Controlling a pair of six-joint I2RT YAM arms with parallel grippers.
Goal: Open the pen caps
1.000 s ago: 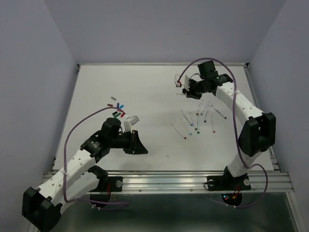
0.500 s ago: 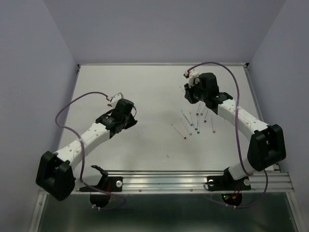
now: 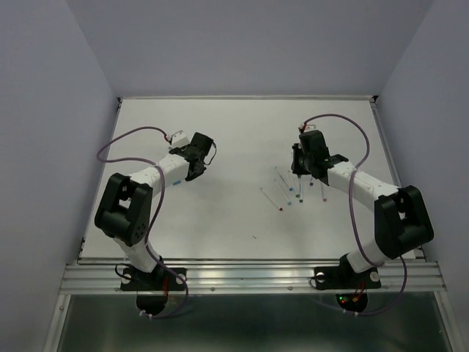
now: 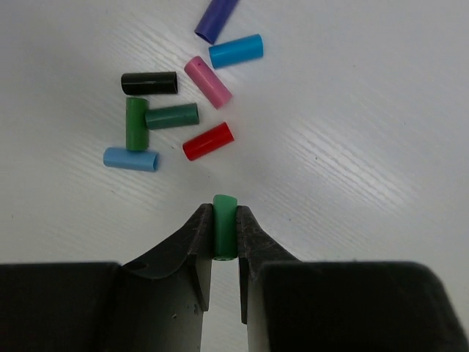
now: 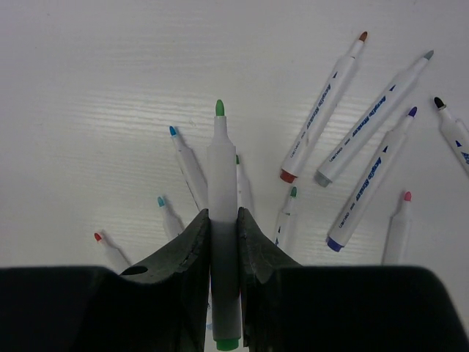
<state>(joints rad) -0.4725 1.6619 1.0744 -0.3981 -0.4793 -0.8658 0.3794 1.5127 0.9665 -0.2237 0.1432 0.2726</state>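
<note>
The green tip of the white pen is already bare, so next I will lower my right gripper to the table and let go of the white pen's body between the other green-tipped pens.
My left gripper (image 4: 223, 220) is shut on a green pen cap (image 4: 224, 229), held just above the table. Beyond it lies a pile of loose pen caps: red (image 4: 208, 141), pink (image 4: 208, 82), light blue (image 4: 236, 50), purple (image 4: 215, 17), black (image 4: 149, 83), two dark green (image 4: 171, 116) and pale blue (image 4: 131, 159). My right gripper (image 5: 223, 220) is shut on an uncapped white pen barrel with a green tip (image 5: 221, 169), above several uncapped pens (image 5: 370, 174) lying on the table. In the top view the left gripper (image 3: 196, 165) is at the left, the right gripper (image 3: 300, 170) over the pens (image 3: 282, 192).
The white table (image 3: 234, 132) has side rails and a metal front rail (image 3: 249, 275). Purple cables loop over both arms. A small speck lies near the front centre (image 3: 254, 237).
Both arms have moved. The left gripper moved down, left and toward the back to the cap pile with the green cap; the right gripper came down over the uncapped pens with the green-tipped barrel.
</note>
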